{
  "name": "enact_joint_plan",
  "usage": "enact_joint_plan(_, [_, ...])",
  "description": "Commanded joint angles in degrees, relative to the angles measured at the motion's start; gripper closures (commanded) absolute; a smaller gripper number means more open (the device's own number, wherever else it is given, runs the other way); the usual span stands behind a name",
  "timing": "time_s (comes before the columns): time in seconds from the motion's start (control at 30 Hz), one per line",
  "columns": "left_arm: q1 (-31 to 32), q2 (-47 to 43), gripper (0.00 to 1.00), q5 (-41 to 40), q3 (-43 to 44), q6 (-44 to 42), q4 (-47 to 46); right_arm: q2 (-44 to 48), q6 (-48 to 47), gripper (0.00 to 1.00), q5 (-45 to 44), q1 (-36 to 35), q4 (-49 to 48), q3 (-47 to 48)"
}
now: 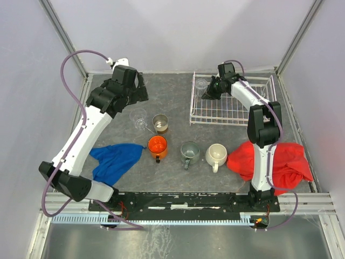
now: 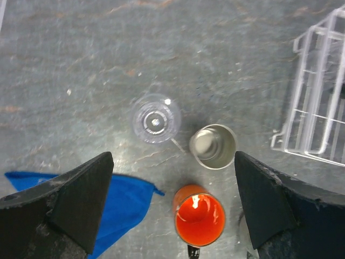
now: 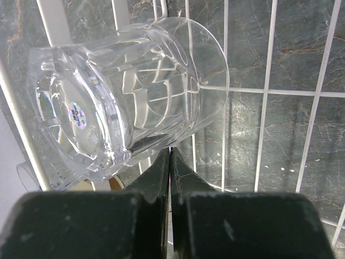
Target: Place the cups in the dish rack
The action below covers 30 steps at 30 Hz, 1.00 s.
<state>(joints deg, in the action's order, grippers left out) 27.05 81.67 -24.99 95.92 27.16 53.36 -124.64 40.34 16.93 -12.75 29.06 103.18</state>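
Observation:
My left gripper should move down next onto the second clear tumbler's rim, on the side of the rim away from the tan metallic cup, because that tumbler stands below my open fingers.
The white wire dish rack stands at the back right. One clear glass tumbler stands upside down in its back left corner. My right gripper is shut, its tips against that tumbler's lower side. My left gripper is open and empty, hovering above the table. Below it stand the second clear tumbler, the tan metallic cup and the orange mug, the mug roughly between the fingers. The grey-green mug and cream-white mug stand in front of the rack.
A blue cloth lies at the front left, next to the orange mug. A red cloth lies at the front right around the right arm's base. Metal frame posts stand at the table's corners.

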Motion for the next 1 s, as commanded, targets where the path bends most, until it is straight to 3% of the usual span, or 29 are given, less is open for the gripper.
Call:
enact_joint_plan(0.0, [-4.7, -3.4, 0.01, -0.2, -5.4, 4.9, -1.5, 3.2, -1.0, 0.91, 0.0, 0.5, -2.2, 1.1])
enact_joint_plan(0.1, [-7.2, -2.5, 0.01, -0.7, -8.4, 5.4, -0.4, 8.0, -2.3, 0.73, -0.8, 1.4, -2.7, -2.5])
enact_joint_plan(0.23, [-8.7, 1.4, 0.00, -2.8, -10.2, 5.5, 0.7, 13.9, -4.2, 0.63, -1.1, 2.8, -1.5, -5.8])
enact_joint_plan(0.6, [-10.3, 14.9, 0.36, -2.5, -7.4, 4.6, 1.3, 27.7, -2.7, 0.55, 1.4, 7.6, -2.3, -16.6])
enact_joint_plan(0.97, [-11.3, 21.8, 0.50, 0.6, -8.6, 3.8, -3.0, 31.8, -2.5, 0.54, 2.4, 9.8, -1.8, -20.1])
